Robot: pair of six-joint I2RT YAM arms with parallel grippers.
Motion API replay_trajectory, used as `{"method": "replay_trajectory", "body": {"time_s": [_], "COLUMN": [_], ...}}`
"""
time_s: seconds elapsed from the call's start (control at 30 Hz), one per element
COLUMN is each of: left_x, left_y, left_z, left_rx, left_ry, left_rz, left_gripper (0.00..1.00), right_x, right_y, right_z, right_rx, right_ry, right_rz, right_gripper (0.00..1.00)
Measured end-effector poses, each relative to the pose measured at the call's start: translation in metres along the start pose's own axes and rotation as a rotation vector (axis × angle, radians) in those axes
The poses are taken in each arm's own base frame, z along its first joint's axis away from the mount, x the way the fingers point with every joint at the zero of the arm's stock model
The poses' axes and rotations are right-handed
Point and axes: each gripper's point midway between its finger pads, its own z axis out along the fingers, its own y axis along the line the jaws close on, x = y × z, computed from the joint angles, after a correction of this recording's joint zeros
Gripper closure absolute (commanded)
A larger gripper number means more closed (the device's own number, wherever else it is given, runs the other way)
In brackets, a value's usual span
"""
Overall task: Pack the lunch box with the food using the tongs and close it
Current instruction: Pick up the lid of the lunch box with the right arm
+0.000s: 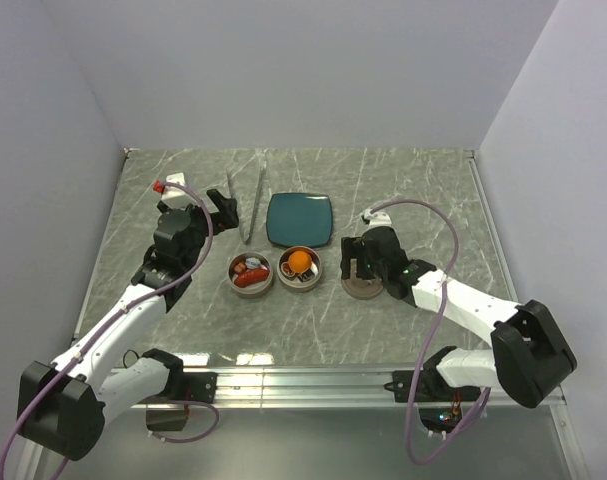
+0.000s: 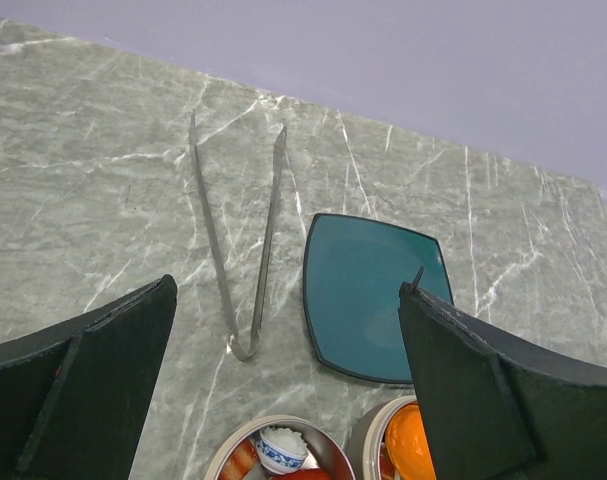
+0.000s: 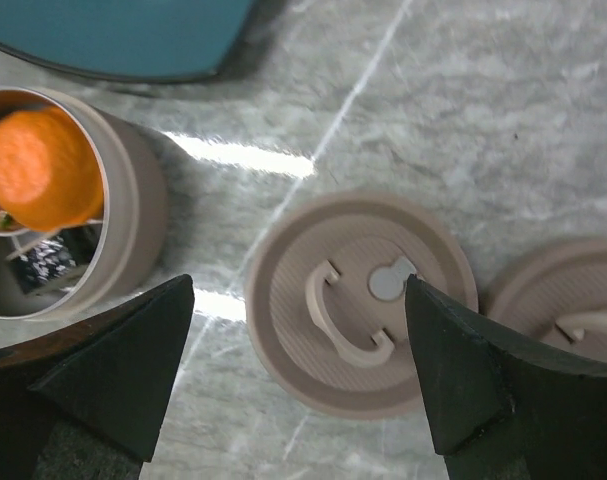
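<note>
The thin handle of the brown lid stands up below my right gripper, between its open fingers. I should next lower my right gripper around the middle of that curved bar [image 3: 331,324].
The lunch box is two round metal tins side by side. The left tin [image 1: 252,272] [image 2: 333,450] holds red sausages and a small rice bowl. An orange ball [image 3: 38,170] and a dark roll fill the right tin [image 1: 300,266] [image 3: 133,215]. One brown lid [image 3: 361,300] lies flat on the table with its handle up, under my open right gripper [image 3: 300,285] [image 1: 361,262]. A second lid [image 3: 573,300] lies just right of it. The tongs [image 1: 251,205] [image 2: 238,240] rest on the table, joined end toward the tins. My left gripper [image 2: 288,290] [image 1: 208,210] hovers open and holds nothing.
A teal rounded-square plate [image 1: 300,218] [image 2: 378,295] lies bare behind the tins, right of the tongs. White walls close in the grey marble table [image 1: 423,200] at the back and sides. A metal rail [image 1: 303,380] runs along the near edge.
</note>
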Motion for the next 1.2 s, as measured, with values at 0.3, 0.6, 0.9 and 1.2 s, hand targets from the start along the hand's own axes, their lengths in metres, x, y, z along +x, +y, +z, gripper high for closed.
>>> {"method": "replay_trajectory", "body": {"time_s": [0.3, 0.6, 0.9, 1.2], "left_x": [0.002, 0.005, 0.004, -0.001], "left_y": [-0.003, -0.003, -0.006, -0.007], "left_z": [0.000, 0.000, -0.002, -0.005], "left_rx": [0.021, 0.032, 0.051, 0.057], "left_ry": [0.011, 0.022, 0.022, 0.008], "left_rz": [0.000, 0.001, -0.002, -0.005], "left_gripper": [0.00, 0.00, 0.00, 0.01], "right_x": [0.022, 0.043, 0.048, 0.048], "right_y": [-0.006, -0.013, -0.015, -0.017], "right_z": [0.005, 0.008, 0.012, 0.013], "right_rx": [0.053, 0.097, 0.126, 0.149], "right_ry": [0.092, 0.169, 0.208, 0.211], "right_rz": [0.010, 0.026, 0.033, 0.041], "right_gripper": [0.10, 0.21, 0.49, 0.69]}}
